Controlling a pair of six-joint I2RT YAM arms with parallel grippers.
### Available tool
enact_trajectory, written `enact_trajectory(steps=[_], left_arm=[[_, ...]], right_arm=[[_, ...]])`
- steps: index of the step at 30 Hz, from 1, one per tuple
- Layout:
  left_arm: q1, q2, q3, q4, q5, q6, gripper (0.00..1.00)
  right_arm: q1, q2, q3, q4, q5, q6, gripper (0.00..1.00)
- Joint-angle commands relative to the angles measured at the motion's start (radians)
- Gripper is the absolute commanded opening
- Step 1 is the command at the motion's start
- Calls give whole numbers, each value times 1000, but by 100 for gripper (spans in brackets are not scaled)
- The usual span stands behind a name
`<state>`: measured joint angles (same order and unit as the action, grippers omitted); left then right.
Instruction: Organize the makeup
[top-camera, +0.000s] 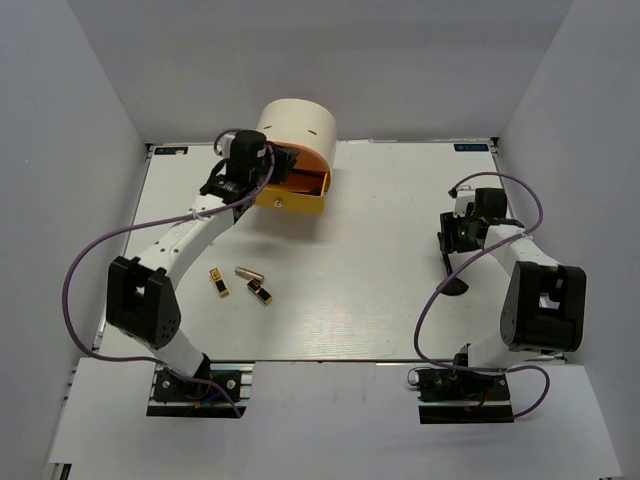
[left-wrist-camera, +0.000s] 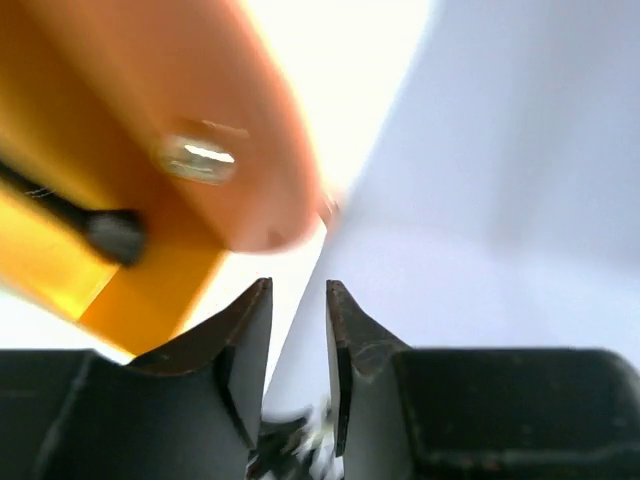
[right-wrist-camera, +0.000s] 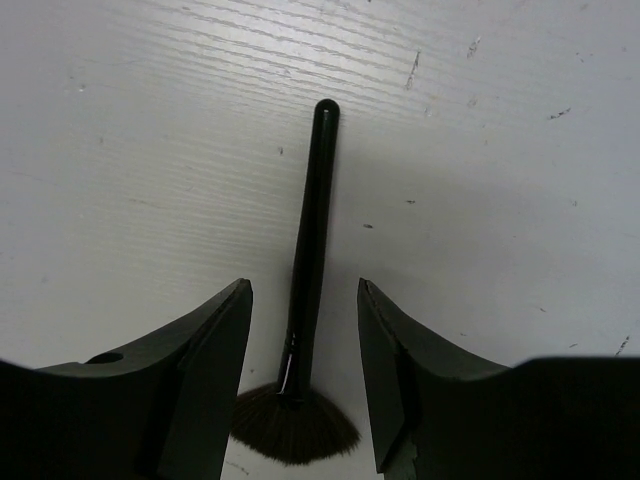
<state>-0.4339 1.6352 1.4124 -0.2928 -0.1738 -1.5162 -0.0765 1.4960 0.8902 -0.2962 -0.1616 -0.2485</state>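
Note:
The right gripper lowers onto the middle of the brush's black handle (top-camera: 446, 257) next and closes there, since the handle lies below it, between its open fingers.
Three small lipsticks lie on the table left of centre: a gold-black one (top-camera: 218, 282), a rose-gold one (top-camera: 248, 272) and another dark one (top-camera: 260, 291). A fan-shaped brush with a black handle (right-wrist-camera: 310, 230) lies flat on the table; its fan head (top-camera: 455, 288) also shows from above. My right gripper (right-wrist-camera: 303, 285) is open, low over the brush, one finger on each side of the handle. My left gripper (left-wrist-camera: 298, 285) is slightly open and empty, above the pulled-out orange drawer (left-wrist-camera: 150, 150). A black brush handle (left-wrist-camera: 110, 235) lies inside that drawer.
The cream half-round box (top-camera: 295, 125) stands at the back left with its orange-yellow drawer (top-camera: 295, 192) pulled out toward the table centre. My left gripper (top-camera: 278, 165) is above it; my right gripper (top-camera: 452, 250) is near the right edge. White walls enclose the table.

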Motion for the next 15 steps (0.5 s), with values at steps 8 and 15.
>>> enact_trajectory(steps=[8,15], left_arm=[[6,-300,-111,102,249,755,58],[6,-609,-396,-2,64,746,65]], right_arm=[[9,132,78,-38,48,-32,47],[26,179,41,-18,79,-51,38]])
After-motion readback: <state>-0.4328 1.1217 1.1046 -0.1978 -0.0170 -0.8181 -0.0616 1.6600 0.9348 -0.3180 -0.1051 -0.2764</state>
